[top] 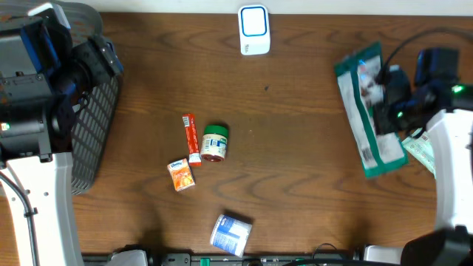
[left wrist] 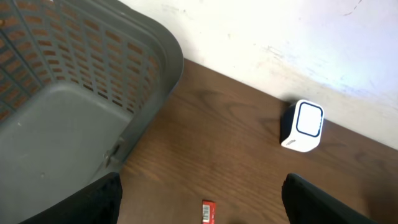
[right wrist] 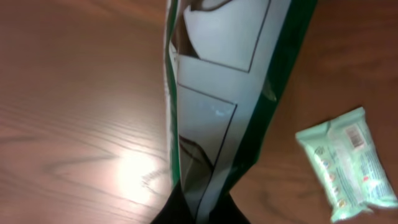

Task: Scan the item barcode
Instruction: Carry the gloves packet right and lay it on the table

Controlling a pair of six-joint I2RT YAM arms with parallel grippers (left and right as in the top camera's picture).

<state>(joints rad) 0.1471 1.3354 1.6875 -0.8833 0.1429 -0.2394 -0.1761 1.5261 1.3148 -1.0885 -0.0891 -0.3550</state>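
The right gripper lowers toward the tabletop [top: 411,177] and the wipes pack next, lays the green and white bag [top: 363,111] down partly over that pack and releases the bag. The spot lies below the gripper.
My right gripper [top: 384,92] is shut on a green and white bag [top: 363,111] at the right side of the table. In the right wrist view the bag [right wrist: 217,93] stretches away from the closed fingertips [right wrist: 199,208], white panels facing the camera. The white scanner [top: 253,29] with a blue-ringed face stands at the table's far edge, middle; the left wrist view shows the scanner [left wrist: 303,126] by the wall. My left gripper [top: 103,59] is open and holds nothing, hovering beside the grey basket [top: 92,133].
Mid-table lie a red stick pack [top: 191,138], a green-lidded jar [top: 214,142] and a small orange packet [top: 182,176]. A blue and white pack [top: 231,234] sits near the front edge. A pale green wipes pack [right wrist: 348,165] lies beside the bag.
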